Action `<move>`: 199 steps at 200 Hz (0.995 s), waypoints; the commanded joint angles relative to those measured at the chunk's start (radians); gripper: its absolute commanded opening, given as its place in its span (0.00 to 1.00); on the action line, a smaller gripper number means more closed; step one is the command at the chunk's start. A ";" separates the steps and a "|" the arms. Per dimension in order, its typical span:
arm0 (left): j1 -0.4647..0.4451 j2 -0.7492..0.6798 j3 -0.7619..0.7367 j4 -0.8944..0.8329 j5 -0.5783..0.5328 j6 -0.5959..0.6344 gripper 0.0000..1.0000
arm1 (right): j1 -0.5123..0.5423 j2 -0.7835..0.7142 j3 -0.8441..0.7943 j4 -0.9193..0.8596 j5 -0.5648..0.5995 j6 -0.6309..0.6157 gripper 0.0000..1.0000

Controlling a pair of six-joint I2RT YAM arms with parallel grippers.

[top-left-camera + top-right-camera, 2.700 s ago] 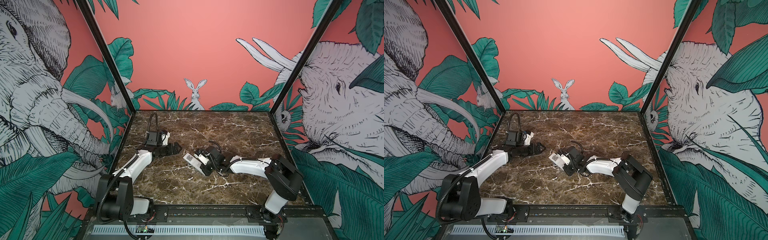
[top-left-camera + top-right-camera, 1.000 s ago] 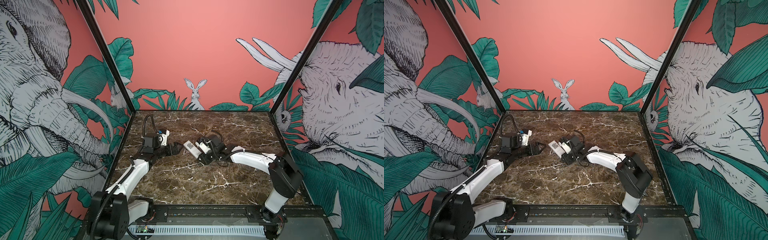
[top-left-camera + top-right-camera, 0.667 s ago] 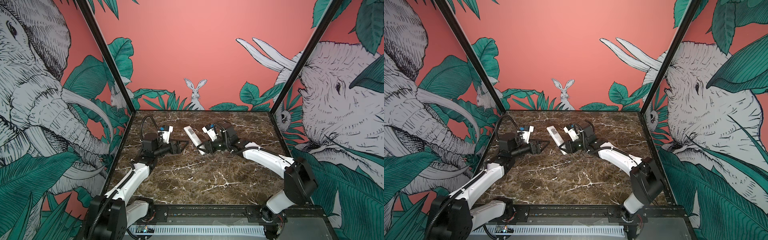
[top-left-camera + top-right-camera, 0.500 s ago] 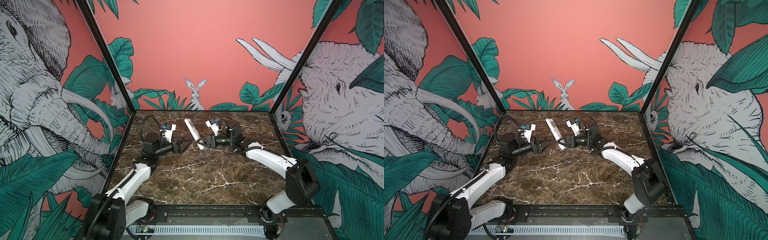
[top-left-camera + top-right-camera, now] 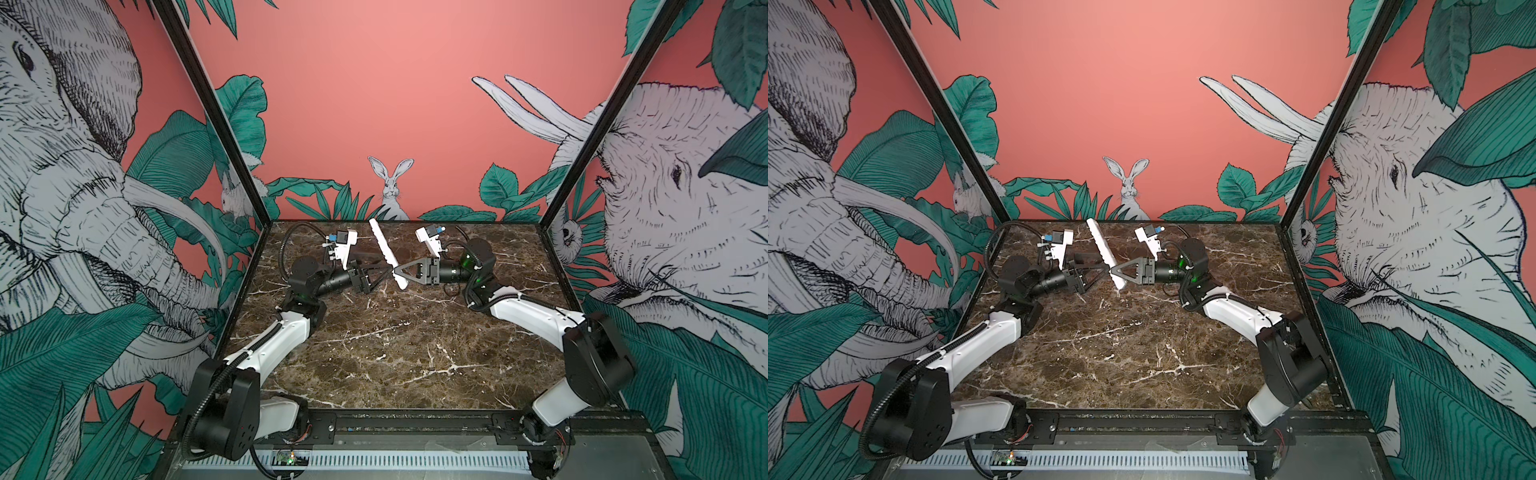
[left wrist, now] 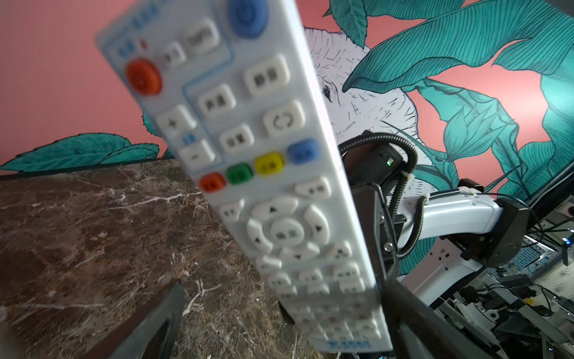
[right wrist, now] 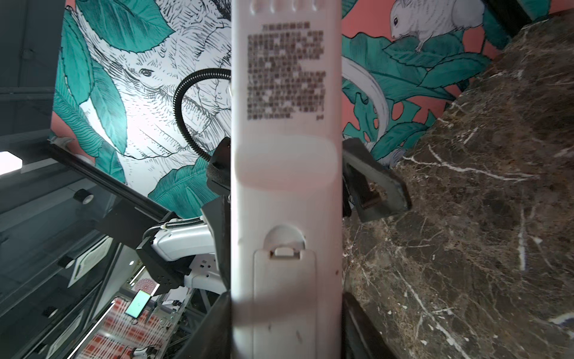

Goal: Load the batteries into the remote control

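I need to raise my left gripper outward along the bar next, because the remote's middle (image 5: 386,250) (image 6: 269,179) is above it and outward. I will close it there, clear of my right gripper.
The remote control (image 5: 384,249) (image 5: 1102,245) is a slim white bar held tilted in the air over the back of the table. My right gripper (image 5: 397,272) (image 7: 285,310) is shut on its lower end. The right wrist view shows its back (image 7: 285,186), with a block of dark print and the battery cover (image 7: 284,295) closed. My left gripper (image 5: 384,274) (image 6: 284,289) faces it from the left and is open, one finger on each side of the lower part. The button face (image 6: 279,186) lies nearer one finger (image 6: 410,317). The batteries are out of view.
The dark marble table (image 5: 415,353) is closed in by painted walls on three sides, with black corner posts (image 5: 232,166) at the back. A black rail (image 5: 415,424) carrying both arm bases runs along the front edge.
My right gripper has lifted the remote off the table and swung it back and upright. My left gripper has risen and closed in until its open jaws straddle the remote.
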 commanded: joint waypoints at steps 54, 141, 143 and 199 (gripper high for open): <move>-0.007 0.053 0.116 0.106 0.051 -0.065 0.93 | 0.007 0.047 -0.013 0.285 -0.058 0.154 0.24; -0.006 0.058 0.129 0.063 0.054 -0.043 0.59 | 0.005 0.153 0.003 0.528 -0.065 0.330 0.33; -0.006 0.057 0.129 0.061 0.053 -0.043 0.58 | 0.005 0.155 0.005 0.530 -0.065 0.332 0.34; -0.007 0.029 0.150 -0.133 0.004 0.064 0.46 | 0.003 0.197 0.029 0.543 -0.088 0.340 0.37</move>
